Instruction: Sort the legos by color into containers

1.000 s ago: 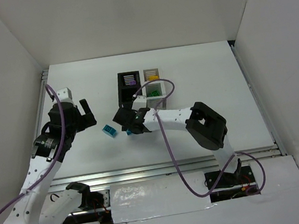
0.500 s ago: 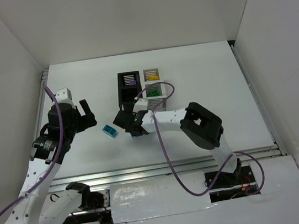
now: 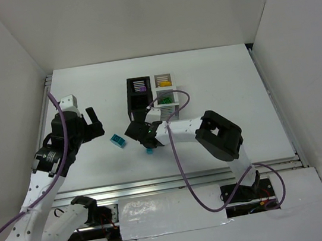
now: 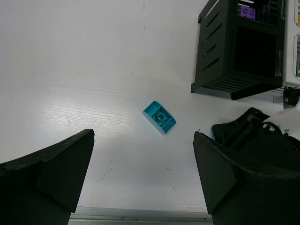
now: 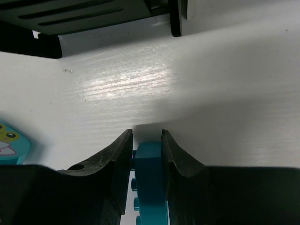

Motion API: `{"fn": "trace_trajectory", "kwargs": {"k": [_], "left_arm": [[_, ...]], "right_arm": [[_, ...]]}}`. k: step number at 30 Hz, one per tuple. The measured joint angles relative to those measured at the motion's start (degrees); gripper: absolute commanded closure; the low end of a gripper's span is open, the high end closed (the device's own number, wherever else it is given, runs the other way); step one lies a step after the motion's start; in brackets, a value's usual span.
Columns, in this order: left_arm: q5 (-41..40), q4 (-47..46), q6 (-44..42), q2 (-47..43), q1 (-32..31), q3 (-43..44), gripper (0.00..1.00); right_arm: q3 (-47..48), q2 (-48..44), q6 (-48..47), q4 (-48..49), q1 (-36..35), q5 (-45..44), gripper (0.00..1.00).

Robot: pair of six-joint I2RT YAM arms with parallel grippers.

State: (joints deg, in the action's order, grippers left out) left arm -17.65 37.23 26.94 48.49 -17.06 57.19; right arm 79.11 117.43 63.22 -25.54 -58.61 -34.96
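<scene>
The teal-blue lego under my right gripper goes up past the containers' slatted side next, then swings outward, turning, over the near black container (image 3: 140, 102), since that one looks empty.
My right gripper (image 5: 146, 136) is shut on a teal-blue lego (image 5: 150, 178), held low over the table just in front of the containers (image 3: 140, 93). From above, that lego (image 3: 150, 151) peeks out under the right gripper (image 3: 143, 136). A second teal-blue lego (image 4: 160, 117) lies loose on the table (image 3: 117, 140), between the two arms. My left gripper (image 4: 143, 135) hangs open above the table, empty, to the left of that loose lego. The far black container holds a purple lego (image 4: 247, 10); the white ones show yellow (image 3: 165, 83) and green (image 3: 166, 99) pieces.
The black container's slatted wall (image 5: 84, 18) stands close ahead of the right fingers. White walls enclose the table on three sides, and a metal rail (image 3: 175, 180) runs along the near edge. A purple cable (image 3: 181, 159) loops off the right arm.
The right jaws have closed on the teal-blue lego and the gripper has moved slightly down. The left arm and the loose lego have not moved.
</scene>
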Motion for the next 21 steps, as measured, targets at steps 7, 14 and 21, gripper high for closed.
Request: {"fn": "trace_trajectory", "kwargs": {"k": [7, 14, 21], "left_arm": [[0.00, -0.02, 0.00, 0.00, 0.00, 0.00, 0.00], [-0.04, 0.00, 0.00, 0.00, 0.00, 0.00, 0.00], [-0.04, -0.02, 0.02, -0.02, 0.00, 0.00, 0.00]], "right_arm": [[-3.93, -2.71, -3.34, 3.61, -0.02, 2.75, 1.00], [-11.13, -14.84, -16.22, 9.53, -0.09, 9.14, 1.00], [-4.17, -21.29, -37.16, 21.24, 3.50, 12.41, 1.00]]}}
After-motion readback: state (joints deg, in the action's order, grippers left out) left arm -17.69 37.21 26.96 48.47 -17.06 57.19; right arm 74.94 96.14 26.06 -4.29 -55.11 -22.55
